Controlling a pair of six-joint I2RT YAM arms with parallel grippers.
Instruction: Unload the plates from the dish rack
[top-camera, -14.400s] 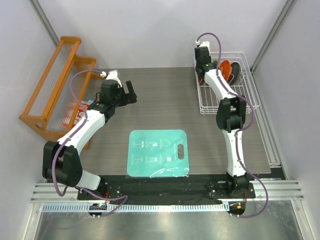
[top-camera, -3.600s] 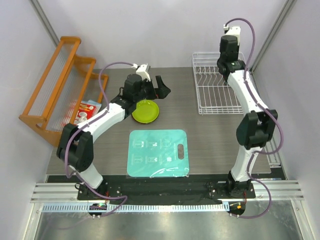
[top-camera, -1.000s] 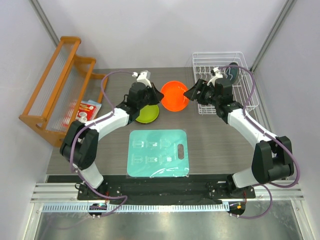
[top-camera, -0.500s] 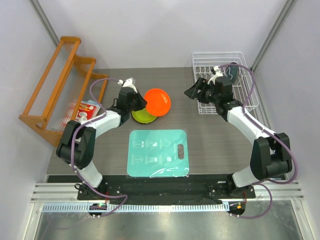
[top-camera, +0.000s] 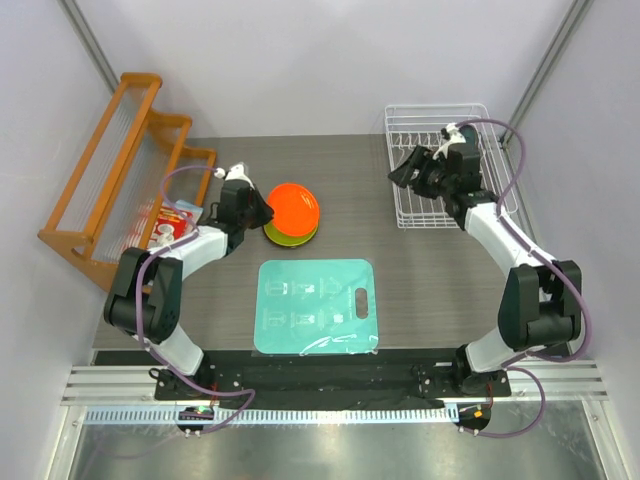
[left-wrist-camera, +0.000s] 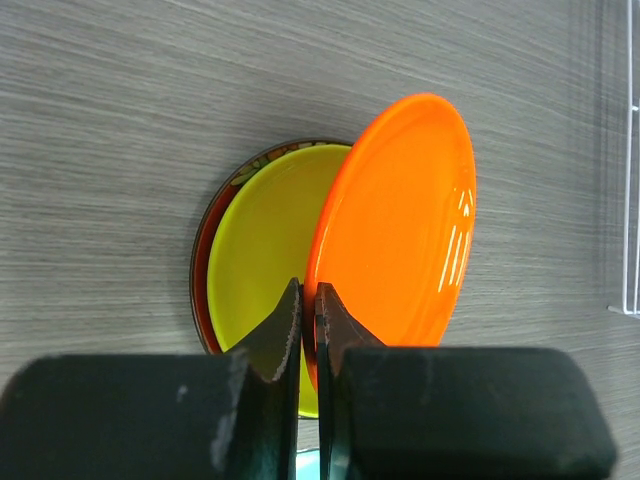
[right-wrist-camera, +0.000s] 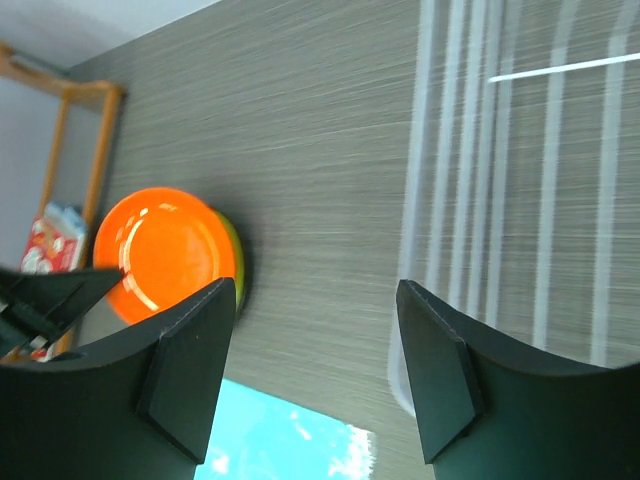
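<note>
My right gripper goes to the right in the top view next, turning outward and down onto the blue-teal plate's near rim, since that plate still stands racked.
My left gripper (top-camera: 262, 212) is shut on the rim of the orange plate (top-camera: 294, 207). In the left wrist view the orange plate (left-wrist-camera: 400, 220) leans tilted over the lime green plate (left-wrist-camera: 258, 240), which lies on the dark red plate (left-wrist-camera: 203, 275); my left gripper (left-wrist-camera: 308, 292) pinches its near edge. My right gripper (top-camera: 400, 170) stands open with nothing in it, above the left edge of the white dish rack (top-camera: 468, 205). The right wrist view shows the right gripper (right-wrist-camera: 316, 290) open over bare table, the rack's wires (right-wrist-camera: 520, 150) to its right and the orange plate (right-wrist-camera: 165, 250) at the left.
A teal mat (top-camera: 316, 305) lies at the table's front middle. An orange wooden rack (top-camera: 110, 170) stands along the left side, with a red and white packet (top-camera: 172, 218) beside it. The plate stack sits just behind the mat's far left corner.
My left gripper has carried the orange plate leftwards and down onto the green plate. My right gripper has drawn back to the right, to the dish rack.
</note>
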